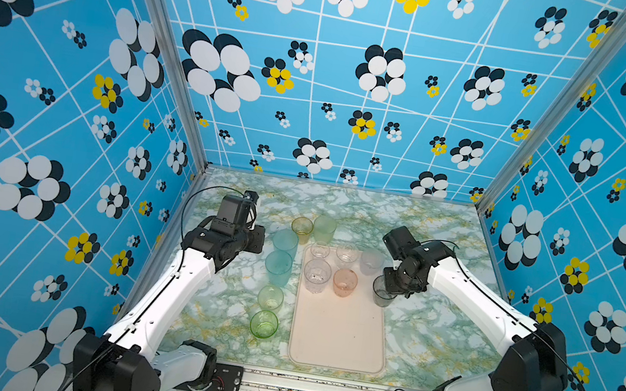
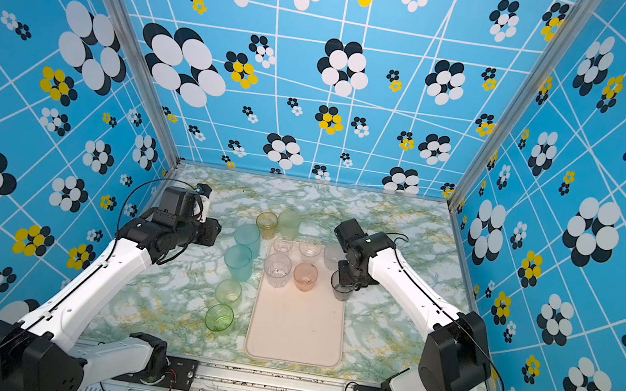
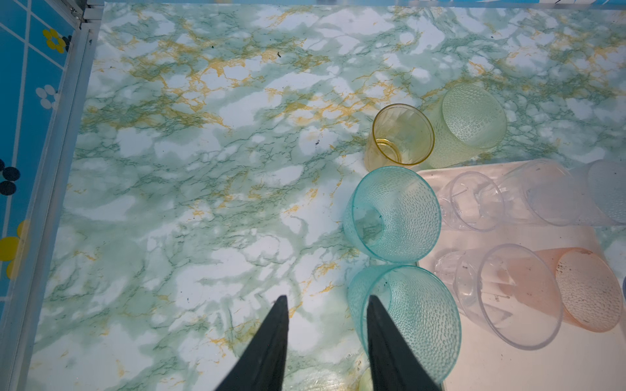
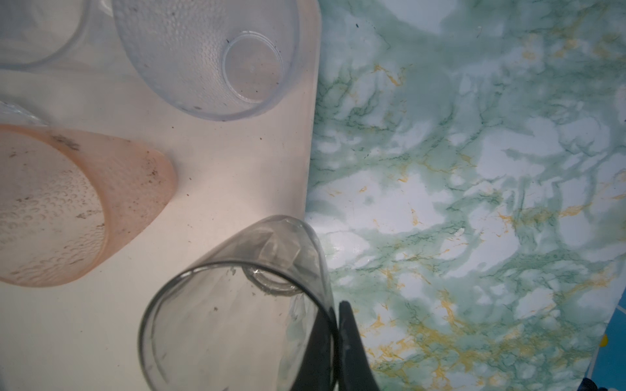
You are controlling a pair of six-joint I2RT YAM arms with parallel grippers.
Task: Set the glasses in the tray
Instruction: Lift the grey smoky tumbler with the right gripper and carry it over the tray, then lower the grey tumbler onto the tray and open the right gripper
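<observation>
The smoky grey glass's rim moves down toward the pink glass with my right gripper for release next, since the bare bottom of the tray beside the pink glass (image 1: pixel 365 292) (image 4: pixel 248 198) lies below.
The cream-pink tray (image 1: pixel 339 335) holds a pink glass (image 1: pixel 345 282), a tall clear glass (image 1: pixel 317 275) and three pale ones along its far end. My right gripper (image 4: pixel 335 315) is shut on the rim of a smoky grey glass (image 4: pixel 237 304), one finger inside and one outside, at the tray's right edge (image 1: pixel 383 293). My left gripper (image 3: pixel 327 298) is open above the table beside two teal glasses (image 3: pixel 393 213). One of its fingers overlaps the nearer teal glass (image 3: pixel 416 318); I cannot tell whether they touch.
Behind the tray's far left corner stand an amber glass (image 1: pixel 301 228) and a pale green glass (image 1: pixel 324 227), and left of the tray a yellow-green glass (image 1: pixel 270 297) and a green glass (image 1: pixel 264 323). Patterned blue walls close in the marbled table (image 1: pixel 427 348) on three sides.
</observation>
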